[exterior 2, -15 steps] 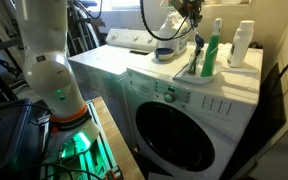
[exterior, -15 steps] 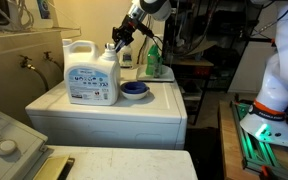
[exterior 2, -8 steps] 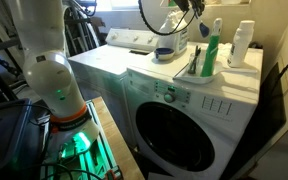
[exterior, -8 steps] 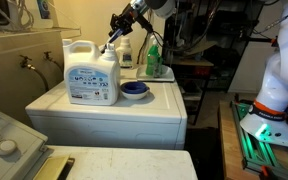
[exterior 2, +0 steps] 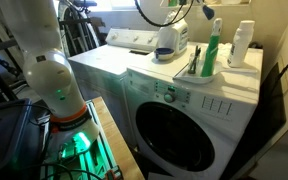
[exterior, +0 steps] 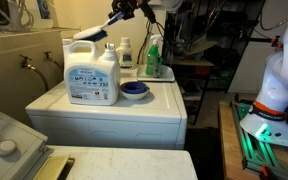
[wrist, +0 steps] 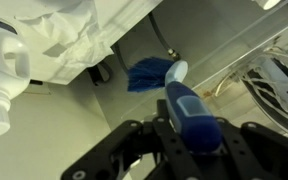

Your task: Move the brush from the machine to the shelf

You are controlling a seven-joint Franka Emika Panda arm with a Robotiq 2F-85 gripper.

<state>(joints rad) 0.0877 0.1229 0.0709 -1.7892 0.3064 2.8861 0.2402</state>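
Observation:
The narrow shelf is outward of my gripper and runs at a slant across the wrist view, so my gripper will next swing outward over it, turn to line up and let go of the brush.
My gripper (exterior: 122,10) is shut on the brush (exterior: 92,31), dark blue handle with a pale head, and holds it tilted high above the detergent jug (exterior: 92,74). The jug stands on the white machine (exterior: 104,112). The brush head points toward the beige wall, near the narrow shelf (exterior: 29,27). In the wrist view the blue handle (wrist: 187,100) sits between my jaws (wrist: 189,132), with the head out over the ledge area. In an exterior view my gripper (exterior 2: 207,10) is at the top edge above the machine (exterior 2: 174,95), and the brush is clear to see over the jug.
A round blue dish (exterior: 134,90), a green bottle (exterior: 153,58) and a small white bottle (exterior: 126,52) stand on the machine top. A grey-white unit with a round knob (exterior: 4,142) is in the foreground. The robot base (exterior: 269,95) stands beside the machine.
My gripper has risen with the brush, from beside the jug's handle to above the jug. The brush now lies flatter, with its head nearer the shelf.

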